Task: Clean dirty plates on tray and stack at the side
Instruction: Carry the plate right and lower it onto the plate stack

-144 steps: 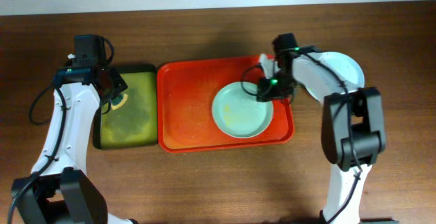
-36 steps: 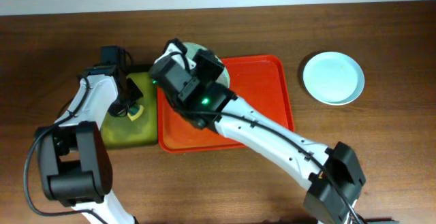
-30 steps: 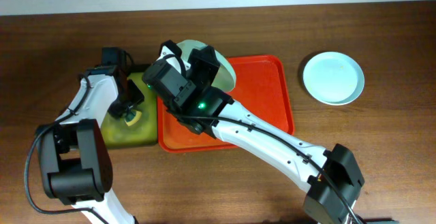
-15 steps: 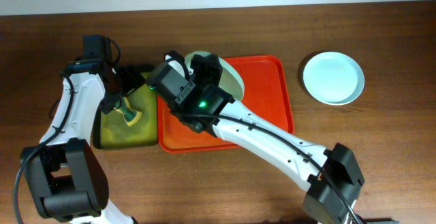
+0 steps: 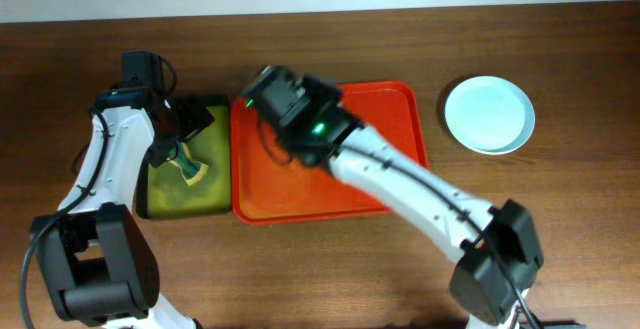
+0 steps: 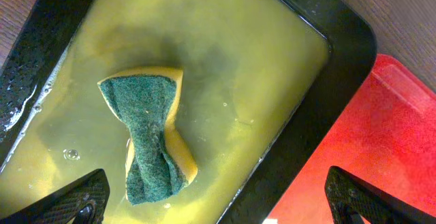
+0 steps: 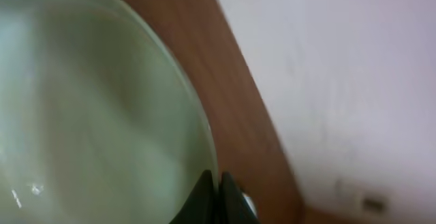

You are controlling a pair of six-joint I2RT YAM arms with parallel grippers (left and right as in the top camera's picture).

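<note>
The right gripper moves to the right in the overhead view next, then down over the second pale plate (image 5: 490, 115), and releases, since that plate lies beside the tray.
My right gripper (image 7: 216, 190) is shut on the rim of a pale mint-green plate (image 7: 88, 115), which fills the left of the right wrist view. In the overhead view that gripper (image 5: 265, 89) hangs over the far left corner of the red tray (image 5: 390, 169), and its wrist hides the held plate. A second pale plate (image 5: 489, 114) lies on the table to the right of the tray. My left gripper (image 6: 221, 207) stands open with nothing between its fingers, just above a green-and-yellow sponge (image 6: 153, 135).
The sponge (image 5: 190, 169) lies in yellow-green liquid in a black tray (image 6: 340, 60), which sits against the red tray's left side (image 6: 395, 135). My left gripper (image 5: 185, 129) hovers over that black tray (image 5: 215, 199). A pale wall runs behind the table.
My left gripper opened, let go of the sponge and drew back a little. The right arm has swung with the plate, whose rim showed before and is now hidden under the wrist.
</note>
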